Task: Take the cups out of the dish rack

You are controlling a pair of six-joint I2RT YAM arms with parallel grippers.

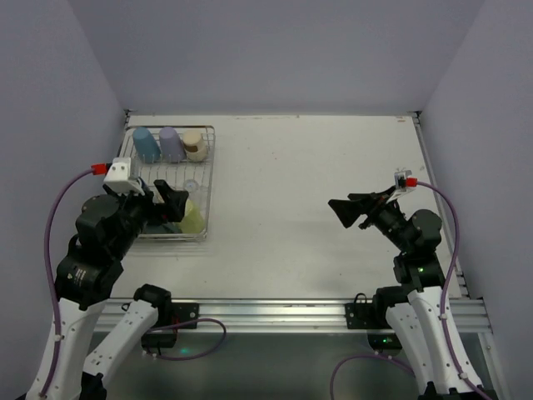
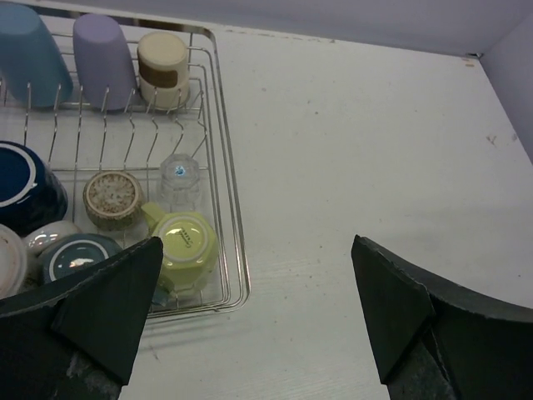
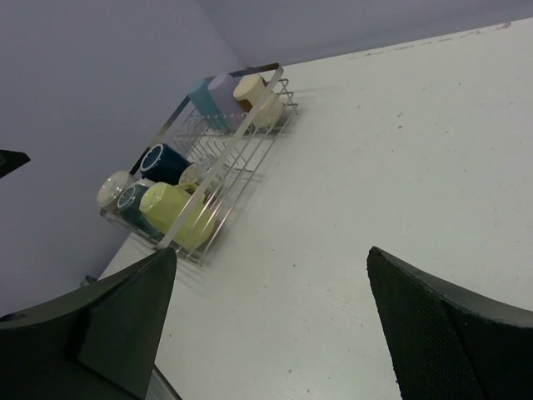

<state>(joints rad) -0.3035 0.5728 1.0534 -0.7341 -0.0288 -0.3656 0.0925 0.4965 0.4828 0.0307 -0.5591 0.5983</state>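
The pale yellow-green cup stands below, and its handle points away toward the speckled cup (image 2: 112,198). My left gripper should go down to it next, with open fingers on either side of its body (image 2: 186,243).
The silver wire dish rack (image 1: 208,171) stands at the table's far left. At its back stand a light blue cup (image 1: 146,143), a lavender cup (image 1: 171,143) and a beige cup (image 1: 195,144), all upside down. The left wrist view shows the rack (image 2: 225,167) with a navy mug (image 2: 21,187), a speckled grey cup (image 2: 112,198), a tiny clear glass (image 2: 179,179) and a pale yellow-green cup (image 2: 185,246). My left gripper (image 1: 175,200) (image 2: 256,250) is open and empty over the rack's near right corner. My right gripper (image 1: 340,210) (image 3: 271,258) is open and empty over bare table at the right.
A teal-grey cup (image 2: 79,254) and a whitish cup (image 2: 8,258) lie at the rack's near end, partly behind my left finger. The rack also shows far off in the right wrist view (image 3: 241,133). Grey walls enclose the table on three sides.
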